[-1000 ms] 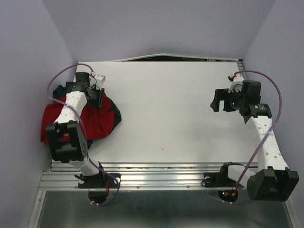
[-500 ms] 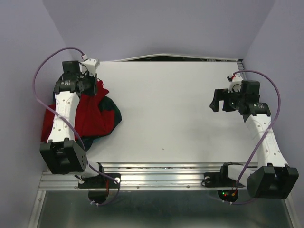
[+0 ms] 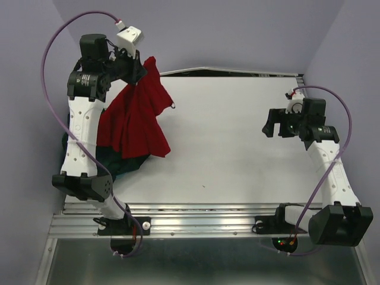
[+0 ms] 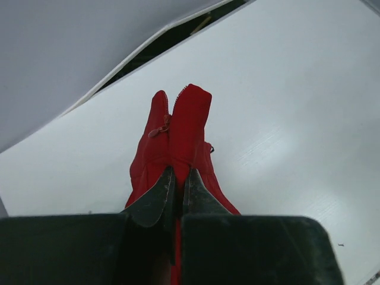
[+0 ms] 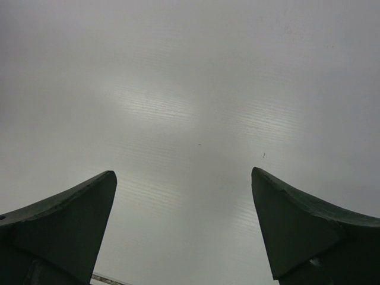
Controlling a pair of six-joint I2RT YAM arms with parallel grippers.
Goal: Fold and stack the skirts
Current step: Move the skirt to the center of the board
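I should move the red skirt (image 3: 138, 116) to the right in the top view with my left gripper, then down, and let it go on the bare tabletop that the plaid skirt leaves free.
My left gripper (image 3: 140, 66) is raised high at the back left and shut on the waist of the red skirt (image 3: 138, 116), which hangs down from it to the table. In the left wrist view the fingers (image 4: 155, 199) pinch the red skirt (image 4: 178, 133) by its zipper edge. The dark green and navy plaid skirt (image 3: 126, 162) lies under and beside it at the table's left edge, mostly hidden. My right gripper (image 3: 271, 126) is open and empty above the table's right side; its wrist view shows only bare table (image 5: 190, 107) between the fingertips (image 5: 279, 202).
The white table (image 3: 225, 148) spreads from the skirts to the right arm. A dark gap (image 3: 225, 72) runs along its back edge. Purple walls close in on the left, back and right. A metal rail (image 3: 196, 222) runs along the near edge.
My left gripper has taken the red skirt off the pile and lifted it up and toward the back, pulling it off the plaid skirt. The right arm has barely moved.
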